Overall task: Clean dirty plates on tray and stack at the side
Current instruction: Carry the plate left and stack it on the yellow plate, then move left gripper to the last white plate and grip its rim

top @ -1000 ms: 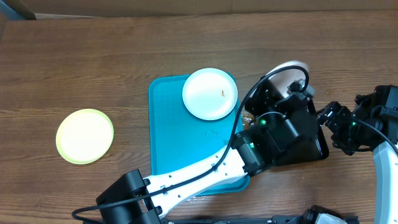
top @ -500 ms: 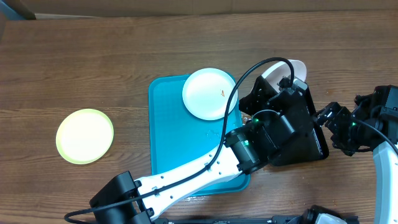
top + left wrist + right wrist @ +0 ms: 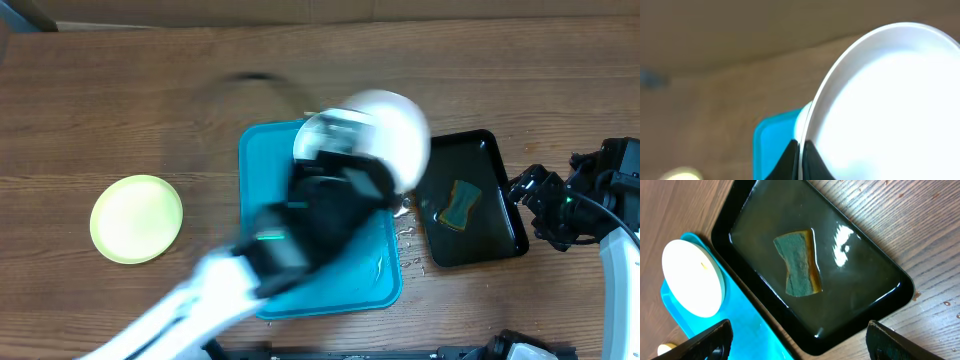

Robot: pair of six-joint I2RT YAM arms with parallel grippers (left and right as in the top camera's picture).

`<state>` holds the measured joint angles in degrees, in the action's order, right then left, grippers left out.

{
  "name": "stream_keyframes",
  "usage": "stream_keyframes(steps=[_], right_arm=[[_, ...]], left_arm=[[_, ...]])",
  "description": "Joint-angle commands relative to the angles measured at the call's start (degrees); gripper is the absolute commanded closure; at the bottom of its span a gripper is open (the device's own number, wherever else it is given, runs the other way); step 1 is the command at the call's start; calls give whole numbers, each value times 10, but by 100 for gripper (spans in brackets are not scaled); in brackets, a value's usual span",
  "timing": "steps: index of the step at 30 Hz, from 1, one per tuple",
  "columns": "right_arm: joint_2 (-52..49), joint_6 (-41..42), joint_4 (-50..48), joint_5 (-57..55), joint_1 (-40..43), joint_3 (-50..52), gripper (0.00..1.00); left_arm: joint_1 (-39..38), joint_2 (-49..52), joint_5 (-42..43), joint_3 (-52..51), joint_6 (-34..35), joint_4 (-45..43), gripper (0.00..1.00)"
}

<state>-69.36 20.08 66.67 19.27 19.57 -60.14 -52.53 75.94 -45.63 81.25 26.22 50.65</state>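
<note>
My left gripper goes to the left in the overhead view next, then down onto the green-yellow rimmed plate (image 3: 137, 218) (image 3: 682, 175) to release, since that plate lies off the tray.
My left gripper (image 3: 800, 156) is shut on the rim of a plain white plate (image 3: 890, 100). It holds the plate in the air, tilted on edge, and it shows blurred in the overhead view (image 3: 392, 130) over the far right corner of the turquoise tray (image 3: 262, 190). A second white plate (image 3: 690, 277) with a small orange smear lies on the tray's far end, mostly hidden overhead by my left arm. The green-yellow rimmed plate (image 3: 137, 218) lies on the table at the left. My right gripper (image 3: 800, 345) is open and empty, right of the black tray.
A glossy black tray (image 3: 492, 150) holding water and a green-yellow sponge (image 3: 460, 203) sits right of the turquoise tray. Water drops lie on the wood between the two trays (image 3: 408, 240). The right arm (image 3: 590, 200) is at the table's right edge.
My left arm has swung left from over the black tray to over the turquoise tray, carrying the white plate. The black tray and sponge are now uncovered. The right arm has not moved.
</note>
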Motion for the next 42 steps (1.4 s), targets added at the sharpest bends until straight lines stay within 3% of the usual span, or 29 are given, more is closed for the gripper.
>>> stream_keyframes(steps=[1, 6, 9, 16, 20, 24, 32, 36, 38, 40, 42], right_arm=[[6, -5, -3, 2, 2, -9, 13], [6, -7, -3, 1, 2, -9, 13], [6, -7, -3, 2, 2, -9, 13], [6, -9, -3, 1, 2, -9, 13], [6, -9, -3, 2, 2, -9, 13], [6, -9, -3, 2, 2, -9, 13], [6, -9, -2, 2, 2, -9, 13], [6, -17, -3, 2, 2, -9, 13], [6, -24, -2, 1, 2, -9, 13], [6, -26, -2, 1, 2, -9, 13], [6, -28, -2, 1, 2, -9, 13]], left_arm=[[114, -74, 141, 9, 150, 91, 96], [328, -123, 157, 2, 193, 261, 95], [462, -134, 180, -21, 187, 290, 95], [753, -135, 339, -164, 81, 172, 96], [862, -114, 382, -236, 36, 84, 96], [916, -78, 388, -279, 20, 28, 96], [923, -4, 375, -304, 20, -64, 94], [923, -6, 379, -297, 17, -71, 78], [921, -10, 405, -283, -13, -70, 60], [919, -14, 460, -265, -35, -63, 47], [910, -15, 578, -243, -65, -52, 46]])
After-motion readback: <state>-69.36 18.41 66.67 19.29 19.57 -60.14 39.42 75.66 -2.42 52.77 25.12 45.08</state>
